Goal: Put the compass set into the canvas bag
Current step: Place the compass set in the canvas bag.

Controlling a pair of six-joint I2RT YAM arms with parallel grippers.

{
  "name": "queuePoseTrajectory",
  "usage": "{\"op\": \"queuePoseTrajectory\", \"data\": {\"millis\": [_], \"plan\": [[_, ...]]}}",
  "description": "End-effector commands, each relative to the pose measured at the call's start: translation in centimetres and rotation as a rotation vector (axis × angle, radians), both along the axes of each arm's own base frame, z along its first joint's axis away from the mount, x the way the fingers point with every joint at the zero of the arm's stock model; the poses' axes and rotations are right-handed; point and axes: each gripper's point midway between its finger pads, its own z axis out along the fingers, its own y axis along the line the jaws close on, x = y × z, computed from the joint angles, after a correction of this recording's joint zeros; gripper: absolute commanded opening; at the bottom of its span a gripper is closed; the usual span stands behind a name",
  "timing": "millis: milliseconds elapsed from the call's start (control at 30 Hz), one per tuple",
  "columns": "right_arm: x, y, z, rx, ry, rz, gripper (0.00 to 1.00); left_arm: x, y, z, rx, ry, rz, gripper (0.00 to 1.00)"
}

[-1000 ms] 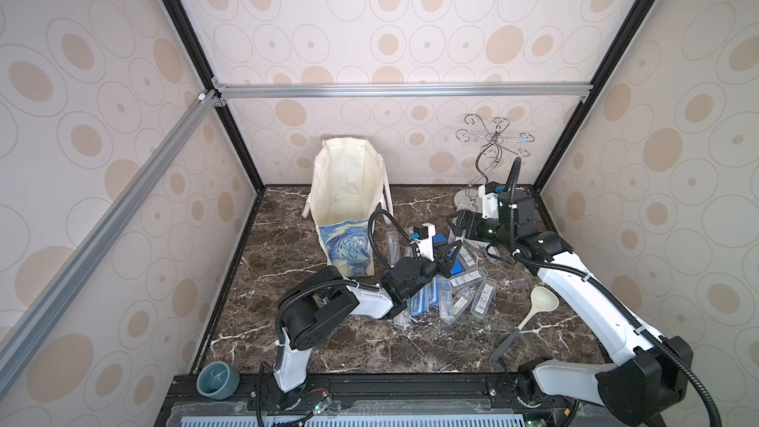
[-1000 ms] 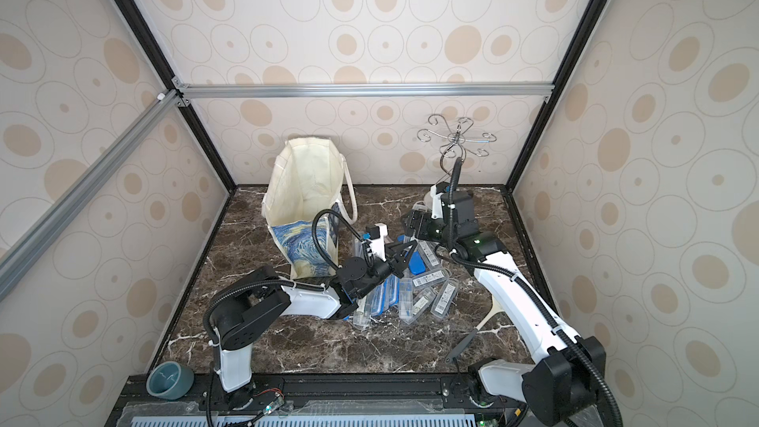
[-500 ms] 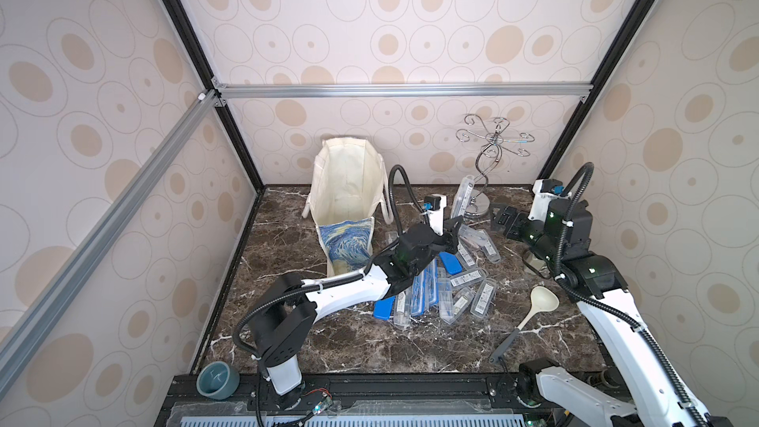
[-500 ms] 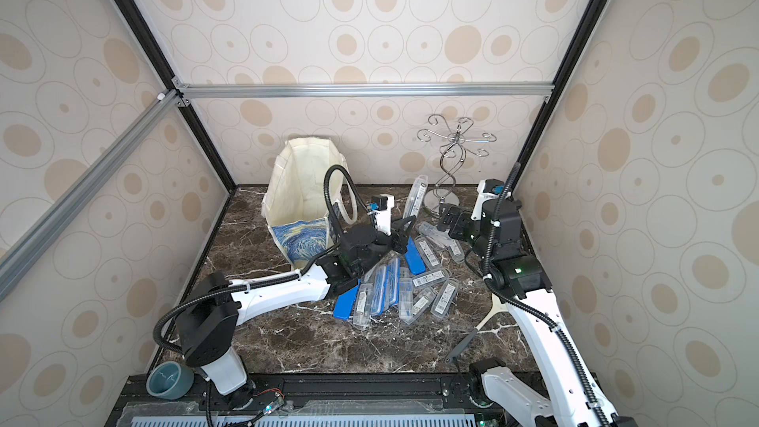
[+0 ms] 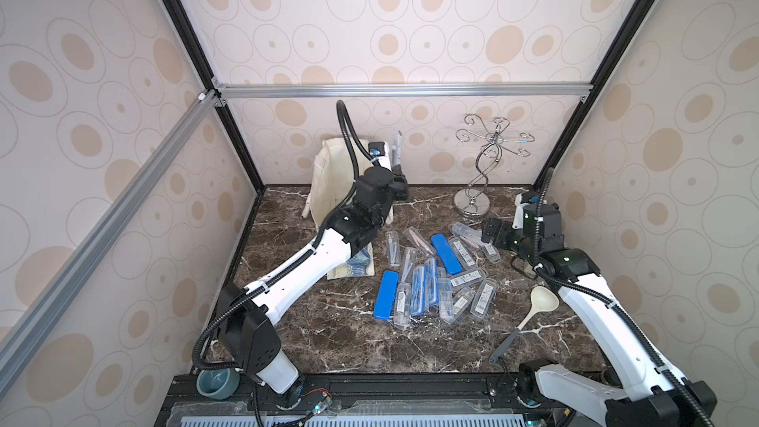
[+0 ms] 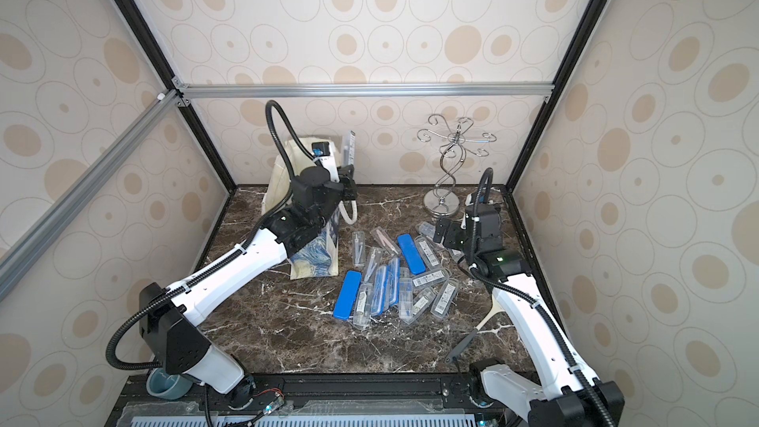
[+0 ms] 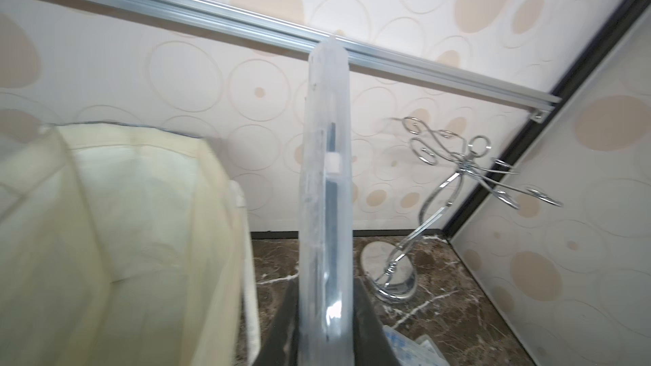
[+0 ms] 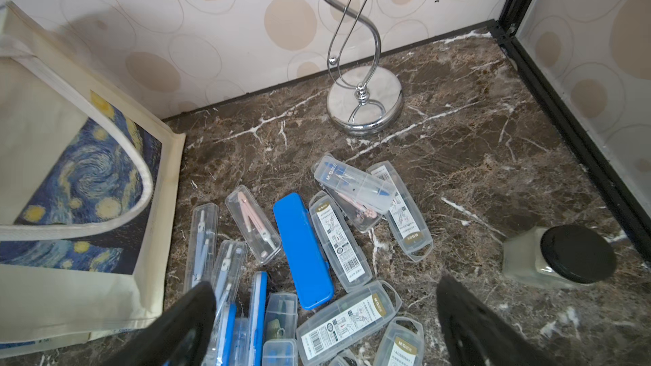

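I will next move my left gripper over the canvas bag's opening [image 5: 338, 172] [image 7: 139, 230], tip it downward and lower it inside to let go of the compass set, because it still points up beside the canvas bag's rim.
My left gripper [image 5: 396, 177] [image 7: 326, 329] is shut on a clear plastic compass set [image 5: 396, 145] [image 7: 326, 188] and holds it upright. It hangs high at the right edge of the canvas bag's open mouth. The canvas bag [image 5: 328, 182] [image 6: 279, 182] [image 7: 123, 223] stands at the back left, and its blue starry print [image 8: 81, 184] faces the pile. Several more compass sets [image 5: 431, 277] [image 8: 334, 241], clear and blue, lie in a heap mid-table. My right gripper [image 5: 491, 236] [image 8: 326, 285] is open and empty, low over the heap's right end.
A chrome wire stand [image 5: 478, 182] [image 8: 364, 100] rises at the back right. A cream ladle [image 5: 538, 301] lies right of the heap, and a black-lidded jar [image 8: 560, 258] sits near the right wall. A teal bowl [image 5: 217, 382] rests off the table's front left corner.
The left arm has lifted the clear case from the heap, up and back to the bag's mouth. The right arm has drawn back from the heap's middle toward the right wall.
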Motion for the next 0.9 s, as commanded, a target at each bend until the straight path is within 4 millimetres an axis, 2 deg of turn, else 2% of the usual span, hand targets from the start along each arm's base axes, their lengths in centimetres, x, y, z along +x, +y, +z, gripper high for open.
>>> {"op": "queuePoseTrajectory", "data": {"millis": [0,67,200,367,600,800,867], "plan": [[-0.1,-0.1,-2.2,-0.026,0.064,0.011,0.99,1.8,4.8,-0.4,0.134,0.08,0.135,0.13],[0.0,-0.1,-2.9,-0.03,0.081,0.013,0.99,3.4,6.3,-1.8,0.177,0.139,0.173,0.14],[0.1,-0.1,-4.0,-0.034,0.106,0.01,0.99,6.2,7.9,-5.8,0.258,0.262,0.224,0.13],[0.1,-0.3,-4.9,-0.046,0.126,0.003,0.99,8.2,8.4,-11.5,0.319,0.403,0.238,0.1],[-0.1,-0.6,-5.9,-0.064,0.151,-0.006,0.99,8.8,8.7,-17.8,0.393,0.535,0.245,0.12],[-0.3,-0.6,-6.3,-0.063,0.158,-0.006,0.99,7.9,10.0,-21.6,0.436,0.613,0.277,0.14],[-0.3,-0.6,-6.2,-0.063,0.157,-0.007,0.99,7.5,10.5,-22.3,0.436,0.623,0.29,0.14]]}}
